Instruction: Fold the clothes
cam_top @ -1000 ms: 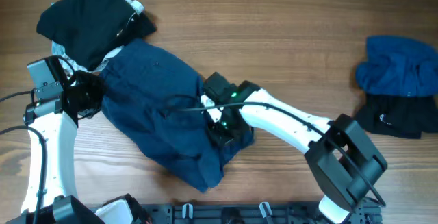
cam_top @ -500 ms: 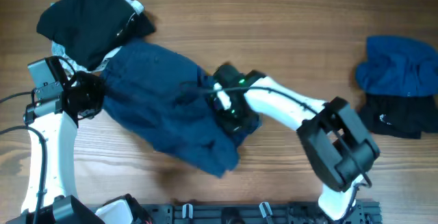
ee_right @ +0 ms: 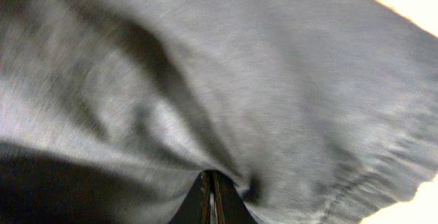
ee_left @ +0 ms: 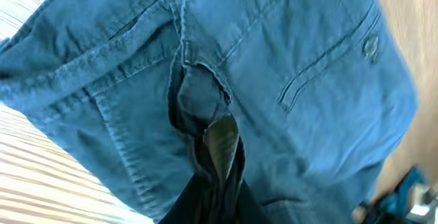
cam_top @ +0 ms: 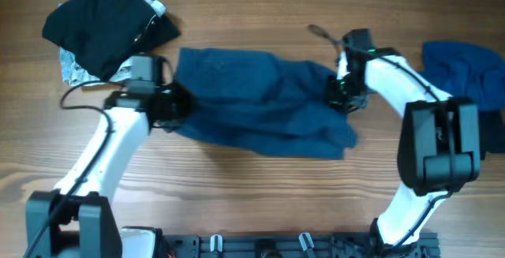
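My right gripper is going to pull the pinched end of the shorts (ee_right: 220, 177) outward and then open, because there are still creases across the cloth.
A pair of dark blue shorts (cam_top: 260, 104) lies stretched across the middle of the wooden table in the overhead view. My left gripper (cam_top: 175, 104) is shut on its left end, where the waistband and a buttoned pocket show in the left wrist view (ee_left: 287, 66). My right gripper (cam_top: 343, 94) is shut on the right end of the shorts; the right wrist view shows only cloth (ee_right: 226, 80) pinched between the closed fingers (ee_right: 211, 190).
A black garment (cam_top: 106, 25) over a white-grey patterned one (cam_top: 72, 67) lies at the back left. A blue garment (cam_top: 465, 72) on a black one (cam_top: 493, 140) lies at the right edge. A dark rail (cam_top: 276, 246) runs along the front edge.
Both arms swung right and apart. The shorts went from a diagonal crumpled heap at the left to a stretched horizontal band across the middle. Both grippers kept hold.
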Tool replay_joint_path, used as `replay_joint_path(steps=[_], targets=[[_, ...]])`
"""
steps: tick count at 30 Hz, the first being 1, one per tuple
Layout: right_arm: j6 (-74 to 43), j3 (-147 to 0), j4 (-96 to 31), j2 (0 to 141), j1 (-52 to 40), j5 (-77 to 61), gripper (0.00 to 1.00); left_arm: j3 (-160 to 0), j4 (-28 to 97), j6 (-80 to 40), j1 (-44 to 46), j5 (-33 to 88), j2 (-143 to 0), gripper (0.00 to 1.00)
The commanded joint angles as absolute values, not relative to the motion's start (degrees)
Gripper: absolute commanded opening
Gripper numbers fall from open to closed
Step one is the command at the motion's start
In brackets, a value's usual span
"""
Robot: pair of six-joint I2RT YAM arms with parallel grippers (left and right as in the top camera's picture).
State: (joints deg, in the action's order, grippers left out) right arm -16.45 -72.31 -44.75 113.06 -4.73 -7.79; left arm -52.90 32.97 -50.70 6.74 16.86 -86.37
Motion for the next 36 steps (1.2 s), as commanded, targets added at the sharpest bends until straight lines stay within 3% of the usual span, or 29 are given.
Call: replay_joint_path(steps=[1,4,6,7,8,9,10,12,18,27,30,33,36], targets=[[-18.00,-78.50,-46.35,115.13,1.45,-0.99,0.04,-53.58,29.26,-57.45,16.32,15.90,-87.44,0.09],[-18.04,-88.47,-52.56,115.09,4.80,-0.86,0.04,-53.58,24.32,-60.73,24.23,13.39,-87.46,0.11],[-17.65,-96.53,-61.36,114.52,5.32,-0.86,0.04,-53.60,23.09,-60.20,26.55,10.72,-87.44,0.20],[-16.47,-101.56,-67.81,113.62,5.26,-1.21,0.10,-53.74,23.09,-57.84,26.46,10.33,-87.37,0.27],[-16.49,-105.43,-73.41,112.16,5.08,-1.32,0.25,-54.35,23.70,-55.24,25.80,10.37,-87.31,0.43],[-16.49,-107.11,-77.19,110.43,4.93,-1.58,0.54,-55.27,24.95,-54.17,25.17,10.35,-86.96,0.59],[-16.51,-107.24,-79.24,108.90,4.93,-2.24,1.00,-55.64,25.96,-54.19,24.69,10.39,-86.52,0.72],[-16.58,-107.24,-86.08,106.78,4.93,-5.02,1.00,-55.66,28.91,-54.22,23.53,10.35,-85.62,0.84],[-21.15,-100.29,-85.86,106.69,4.75,-6.85,1.00,-55.51,36.91,-54.22,22.46,12.38,-85.95,0.96],[-28.45,-96.71,-86.43,98.87,4.75,-3.36,1.00,-55.40,38.13,-54.13,25.87,18.44,-91.85,0.99],[-28.49,-92.18,-86.41,96.25,4.73,-3.22,1.00,-55.40,34.46,-52.38,26.15,20.91,-95.37,0.95],[-28.64,-81.08,-81.47,92.95,4.73,-9.67,1.00,-55.40,34.00,-51.22,26.15,21.19,-97.60,0.85],[-30.33,-72.16,-76.58,90.52,4.73,-14.04,1.00,-55.40,32.73,-50.94,26.09,21.15,-97.62,0.56]])
